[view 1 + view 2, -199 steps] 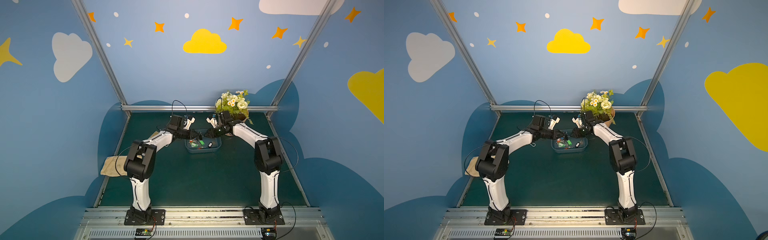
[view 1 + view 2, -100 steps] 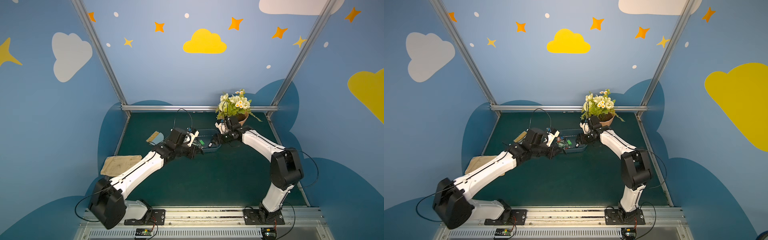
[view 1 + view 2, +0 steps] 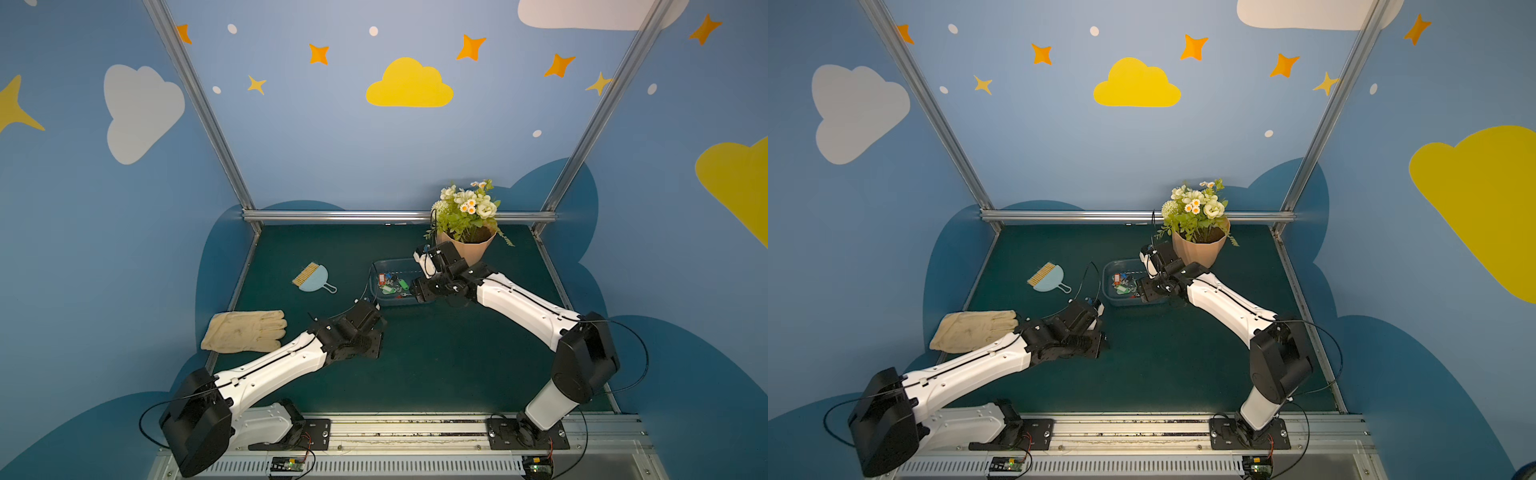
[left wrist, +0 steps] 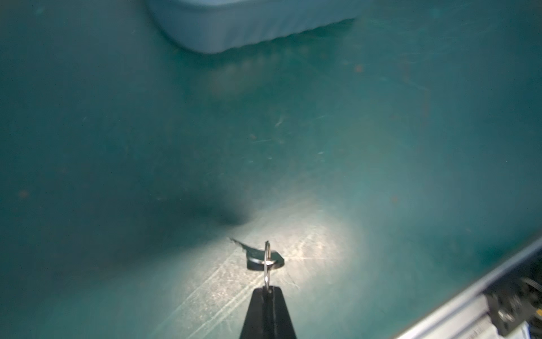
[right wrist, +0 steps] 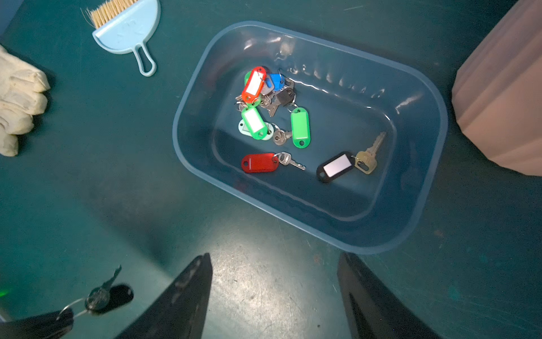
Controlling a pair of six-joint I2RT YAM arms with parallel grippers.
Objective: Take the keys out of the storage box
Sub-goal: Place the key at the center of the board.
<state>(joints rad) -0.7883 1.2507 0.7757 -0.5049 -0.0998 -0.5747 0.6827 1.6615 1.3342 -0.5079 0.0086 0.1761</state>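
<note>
I will next lower my left gripper to the bare mat [image 3: 384, 358] [image 4: 299, 248] just below it and let go of the ring there, because the key is hanging clear of the box.
The blue-grey storage box [image 5: 187, 111] sits on the green mat in both top views [image 3: 392, 262] [image 3: 1121, 262]. In it lie several keys [image 5: 264, 105], among them ones with a red tag [image 5: 259, 162], a green tag [image 5: 300, 127] and a black tag [image 5: 335, 165]. My left gripper [image 4: 267, 289] is shut on the ring of another black-tagged key [image 5: 108, 296], which hangs just above the mat in front of the box. My right gripper [image 5: 274, 256] is open and holds nothing. It hovers over the mat at the box's near right edge [image 3: 417, 291].
A light blue dustpan with a brush [image 3: 311, 278] lies left of the box, and a cream glove [image 3: 245, 330] lies at the mat's left edge. The peach flowerpot [image 3: 467, 249] stands right behind my right wrist. A metal rail [image 3: 395, 419] runs along the front.
My left arm has pulled back from the box toward the front left, carrying the black-tagged key. My right gripper has drawn back to the box's edge and its jaws have opened wider.
</note>
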